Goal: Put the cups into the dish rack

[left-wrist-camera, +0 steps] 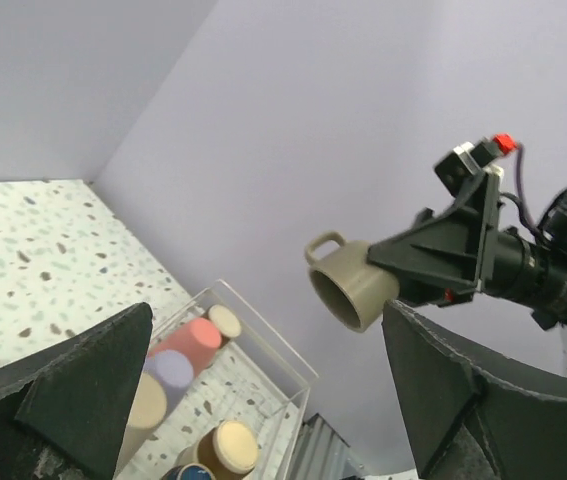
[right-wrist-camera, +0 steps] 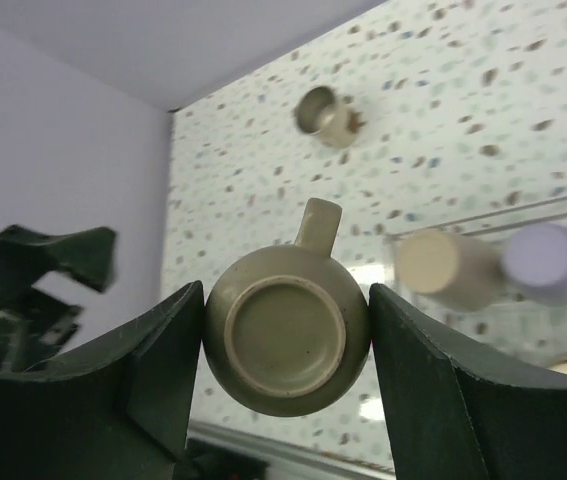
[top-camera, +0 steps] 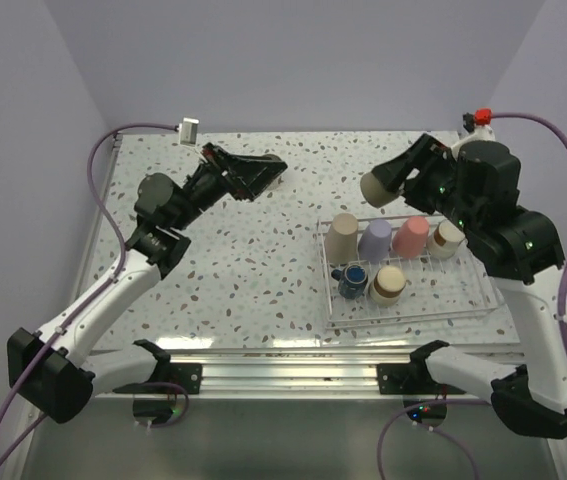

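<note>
My right gripper holds the mug, and the rack wires beside the near brown cup are bare. It will move back, tilt downward, lower the mug there and then release it.
My right gripper [top-camera: 387, 181] is shut on an olive-beige handled mug [top-camera: 374, 188], held on its side in the air at the dish rack's back edge, left of its middle. In the right wrist view the mug's base [right-wrist-camera: 285, 332] sits squeezed between both fingers [right-wrist-camera: 153, 370]. The see-through rack holds a beige cup [top-camera: 341, 238], a lavender cup [top-camera: 374, 240], a coral cup [top-camera: 410, 236], two brown cups with cream bases [top-camera: 447, 238] [top-camera: 387, 285] and a dark blue-rimmed mug [top-camera: 353, 280]. My left gripper [top-camera: 266, 177] is open and empty, raised over the table's back left. The left wrist view shows the held mug [left-wrist-camera: 351, 286].
Another small olive mug [right-wrist-camera: 325, 113] lies on the speckled table in the right wrist view; my left gripper partly hides it in the top view. A small grey box [top-camera: 190, 129] sits at my left arm's wrist. Lavender walls close in the back and sides.
</note>
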Controlling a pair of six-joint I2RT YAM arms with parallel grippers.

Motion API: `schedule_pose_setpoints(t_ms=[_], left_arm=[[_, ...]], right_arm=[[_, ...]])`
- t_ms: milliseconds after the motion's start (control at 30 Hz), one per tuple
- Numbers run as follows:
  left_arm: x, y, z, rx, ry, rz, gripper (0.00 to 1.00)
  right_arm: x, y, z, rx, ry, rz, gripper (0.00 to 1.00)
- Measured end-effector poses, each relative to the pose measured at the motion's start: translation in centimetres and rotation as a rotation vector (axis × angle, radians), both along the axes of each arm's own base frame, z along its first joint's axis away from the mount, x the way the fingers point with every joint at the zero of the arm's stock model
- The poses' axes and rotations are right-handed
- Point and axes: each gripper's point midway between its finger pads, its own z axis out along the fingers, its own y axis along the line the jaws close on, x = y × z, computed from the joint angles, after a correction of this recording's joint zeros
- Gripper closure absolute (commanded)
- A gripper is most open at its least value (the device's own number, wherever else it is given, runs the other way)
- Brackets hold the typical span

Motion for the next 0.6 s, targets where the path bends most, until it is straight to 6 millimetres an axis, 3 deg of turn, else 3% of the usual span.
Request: schedule_pose_setpoints(t_ms=[167, 300, 467, 600], left_arm=[[0.8, 2.2, -1.8, 0.112, 0.024, 0.109, 0.00], [2.1, 2.9, -4.8, 0.213, 0.083, 0.169, 0.00], [3.8, 3.7, -7.5, 0.289, 0.137, 0.220, 0.00], [4.5, 3.7, -8.6, 0.317, 0.150, 0.229, 0.00]], right_arm=[[-3.6, -6.7, -4.0, -0.225, 0.033, -0.181, 1.00], [-6.1, -11.1, -8.1, -0.379, 0.110, -0.304, 1.00], [-7.1, -13.6, -15.1, -0.547, 0.266, -0.377, 1.00], [-7.2, -14.7, -18.7, -0.643, 0.350, -0.411, 1.00]])
